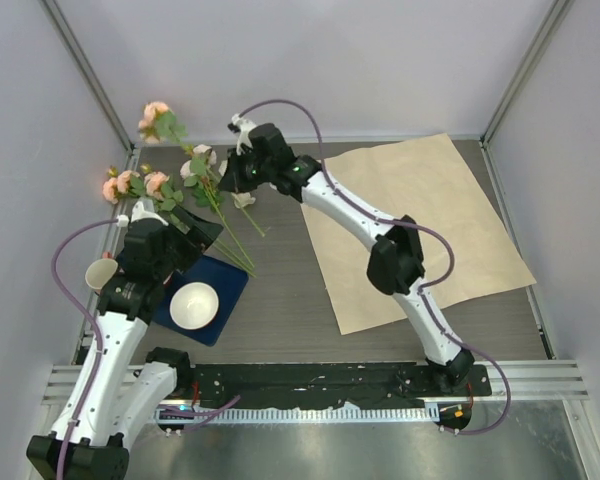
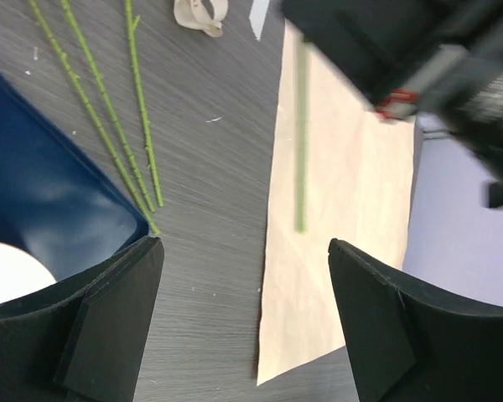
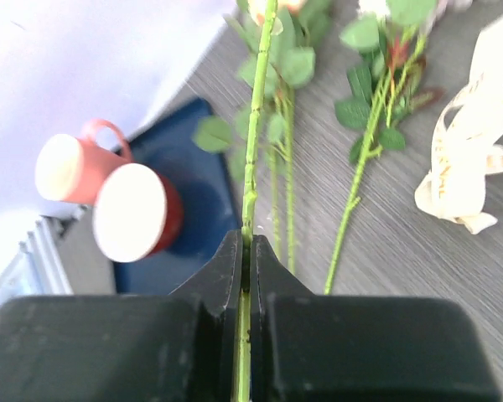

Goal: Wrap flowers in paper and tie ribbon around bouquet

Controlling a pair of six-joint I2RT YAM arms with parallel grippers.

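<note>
My right gripper holds the flower's stem and the paper lies bare. It next needs to carry the stem to the right in the top view, lower it onto the paper's middle and then release it.
The flowers lie at the table's far left, pink roses on long green stems. My right gripper reaches over them, shut on one green stem that runs up between its fingers. That stem's lower end hangs blurred over the paper. The paper, cream-beige face up, lies flat on the right. The ribbon, a curled cream strip, lies beside the stems. My left gripper stands open above the bare table near the paper's edge, holding nothing.
A dark blue tray at the near left holds a white bowl. A cup sits beside the left arm. It shows red in the right wrist view. Walls and frame posts close in the back and sides.
</note>
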